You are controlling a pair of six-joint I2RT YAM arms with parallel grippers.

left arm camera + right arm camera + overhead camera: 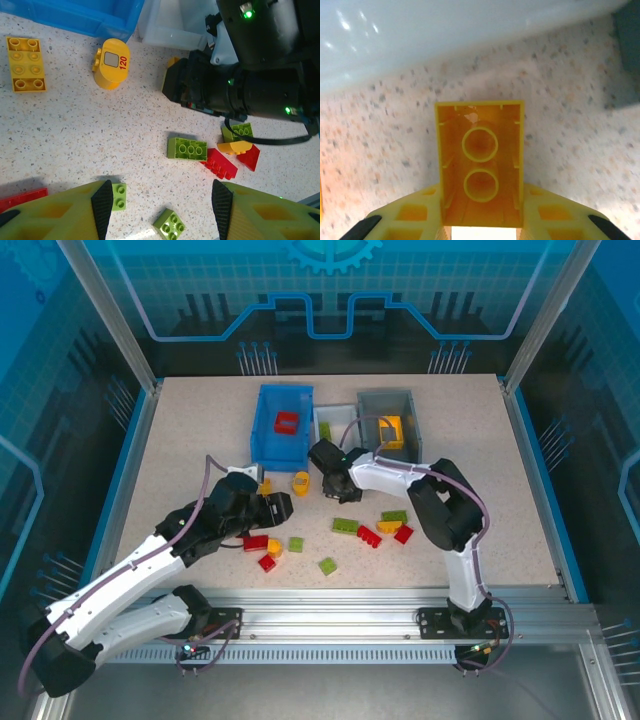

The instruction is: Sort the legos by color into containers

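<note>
My right gripper raises the yellow brick next and swings it outward over the grey bin to release it inside, because a yellow one already lies there.
My right gripper is shut on a yellow brick whose hollow underside faces the camera, just above the table in front of the white bin. From above, that gripper sits near the white bin, between the blue bin and the grey bin. My left gripper hangs open over two small green bricks. Ahead of it lie a green brick, a red brick, a yellow brick and a yellow cylinder.
A red brick lies in the blue bin, a green one in the white bin and a yellow one in the grey bin. Loose red, green and yellow bricks are scattered between the arms. The right arm's black wrist stands close ahead of my left gripper.
</note>
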